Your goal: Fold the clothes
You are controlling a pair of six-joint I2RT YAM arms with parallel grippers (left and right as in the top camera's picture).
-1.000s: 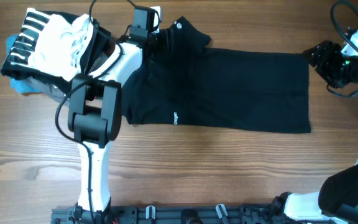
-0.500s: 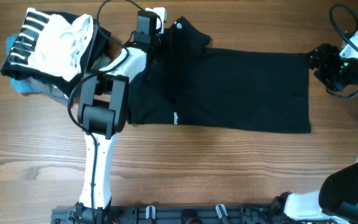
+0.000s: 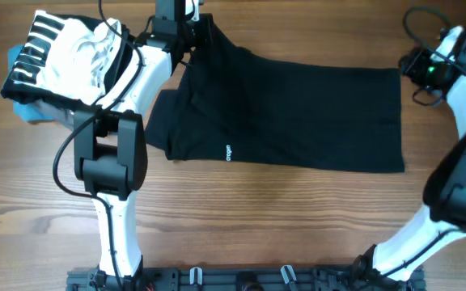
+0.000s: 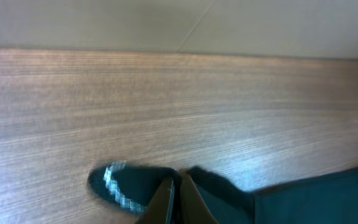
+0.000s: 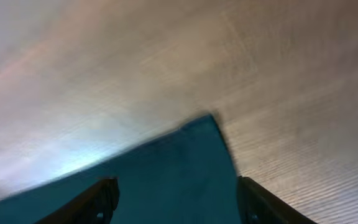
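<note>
The robot's right gripper will next move down and to the left in the overhead view onto the shirt's far corner [image 3: 396, 72] [image 5: 202, 134], since its spread fingers are still above and to the right of that corner.
The black T-shirt [image 3: 298, 113] lies spread across the table, with small white print [image 3: 227, 152] near its front edge. My left gripper [image 3: 188, 24] is at the shirt's far left corner, shut on a fold of the black fabric by the neck. In the left wrist view its fingertips [image 4: 179, 186] pinch that fabric, and a flap with white print [image 4: 124, 184] sticks out to the left. My right gripper [image 3: 415, 69] hovers open at the shirt's far right corner. In the right wrist view that corner [image 5: 185, 162] lies beyond the tips of the spread fingers [image 5: 107, 193].
A white garment with black stripes [image 3: 63, 52] sits crumpled at the far left on top of blue [image 3: 23, 109] and grey folded garments. The arms' mounting rail [image 3: 233, 279] runs along the front edge. Bare wood surrounds the shirt.
My left gripper shut on the shirt's neck fabric and lifted, pulling the sleeve area in. The right gripper swung in to the shirt's far right corner.
</note>
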